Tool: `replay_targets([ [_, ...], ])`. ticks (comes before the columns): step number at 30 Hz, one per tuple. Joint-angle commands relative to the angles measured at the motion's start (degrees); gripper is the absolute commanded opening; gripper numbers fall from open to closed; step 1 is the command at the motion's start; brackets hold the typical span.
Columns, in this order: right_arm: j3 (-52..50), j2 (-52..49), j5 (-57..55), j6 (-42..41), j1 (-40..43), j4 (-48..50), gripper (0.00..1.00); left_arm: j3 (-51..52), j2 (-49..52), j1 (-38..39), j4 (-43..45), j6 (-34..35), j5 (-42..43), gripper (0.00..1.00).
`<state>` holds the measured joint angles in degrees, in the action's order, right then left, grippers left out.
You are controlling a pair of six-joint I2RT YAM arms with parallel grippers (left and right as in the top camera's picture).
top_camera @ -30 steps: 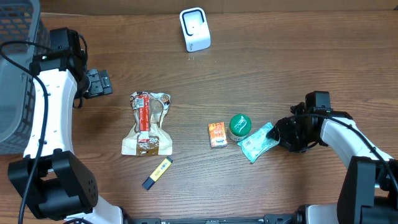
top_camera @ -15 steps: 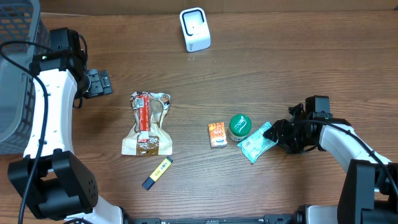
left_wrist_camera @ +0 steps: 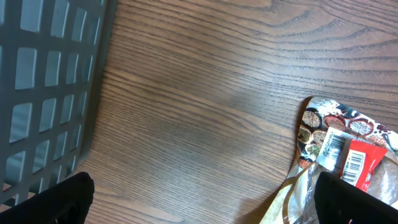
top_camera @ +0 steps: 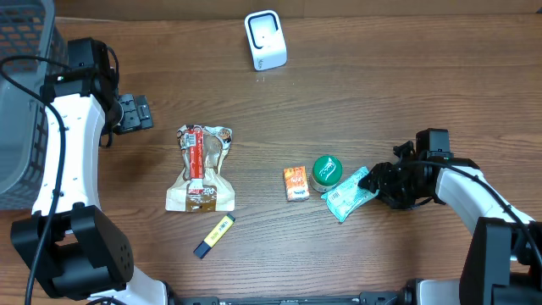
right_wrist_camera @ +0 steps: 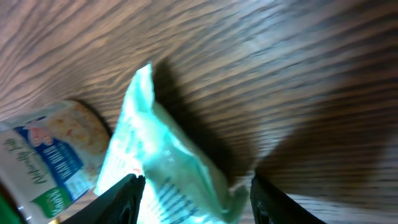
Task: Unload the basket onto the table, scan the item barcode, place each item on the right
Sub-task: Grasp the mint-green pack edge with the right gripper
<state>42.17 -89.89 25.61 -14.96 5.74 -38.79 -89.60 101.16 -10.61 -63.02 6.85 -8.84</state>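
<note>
The packet's end away from the green tin is already between my right gripper's fingers, so next I need to keep that gripper low and close its fingers on that end.
A teal packet (top_camera: pixel 349 196) with a white printed label lies on the wooden table at the right. My right gripper (top_camera: pixel 378 183) is down at the packet's right end. In the right wrist view the packet (right_wrist_camera: pixel 168 168) sits between the two black fingers (right_wrist_camera: pixel 121 199), which stand apart, with a small gap on the right side. The white scanner (top_camera: pixel 265 39) stands at the table's far edge, well away. My left gripper (top_camera: pixel 140 112) hangs wide open at the left, over bare wood (left_wrist_camera: pixel 202 199), with nothing between its fingers.
A clear snack bag (top_camera: pixel 201 169) lies left of centre, its barcoded end in the left wrist view (left_wrist_camera: pixel 342 143). A green tin (top_camera: pixel 326 171) and an orange box (top_camera: pixel 295 183) sit just left of the packet. A yellow marker (top_camera: pixel 213 235) lies near the front. A grey basket (top_camera: pixel 21 102) stands far left.
The right arm has shifted slightly toward the front and its jaws have widened around the teal packet, which has barely moved. The left arm is still.
</note>
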Motion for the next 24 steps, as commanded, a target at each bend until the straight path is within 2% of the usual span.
replay_targets([
  [1,0.1,0.0,-2.7,0.2,-0.1,0.1,0.57,-0.1,0.0,-0.1,0.0,-1.1,0.1,1.00],
  [7,0.0,0.0,-2.6,0.2,-0.1,0.1,0.44,-0.1,0.0,-0.1,0.0,-1.1,0.1,1.00],
  [24,-5.4,0.0,-1.9,-3.0,-0.1,5.6,0.46,-0.1,0.0,-0.1,0.0,-1.1,0.1,1.00],
])
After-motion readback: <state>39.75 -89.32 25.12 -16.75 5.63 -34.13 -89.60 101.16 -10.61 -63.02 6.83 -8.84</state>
